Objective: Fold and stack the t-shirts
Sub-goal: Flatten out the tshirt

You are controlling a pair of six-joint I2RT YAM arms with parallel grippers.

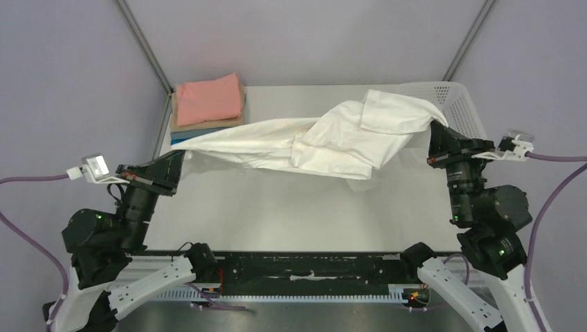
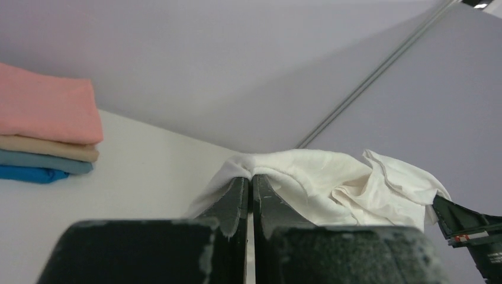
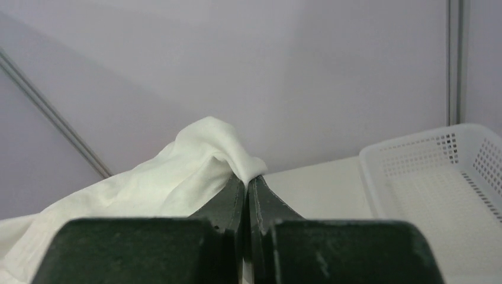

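The left gripper lowers outward next and releases the stretched t-shirt's end on the bare tabletop point(image 2: 118, 167) beside the stack, since that spot lies below and outward of it.
A wrinkly white t-shirt point(image 1: 325, 138) hangs stretched above the table between both grippers. My left gripper point(image 1: 181, 153) is shut on its left end; the wrist view shows cloth point(image 2: 308, 177) pinched at the fingertips point(image 2: 251, 177). My right gripper point(image 1: 435, 128) is shut on its right end; cloth point(image 3: 195, 160) bunches over the closed tips point(image 3: 247, 178). A stack of folded t-shirts point(image 1: 208, 104) lies at the far left corner, salmon pink point(image 2: 44, 112) on top, then tan, grey-blue and bright blue.
A white plastic mesh basket point(image 1: 457, 104) stands at the far right of the table, also in the right wrist view point(image 3: 438, 189). Grey walls with metal struts enclose the white table point(image 1: 291, 207).
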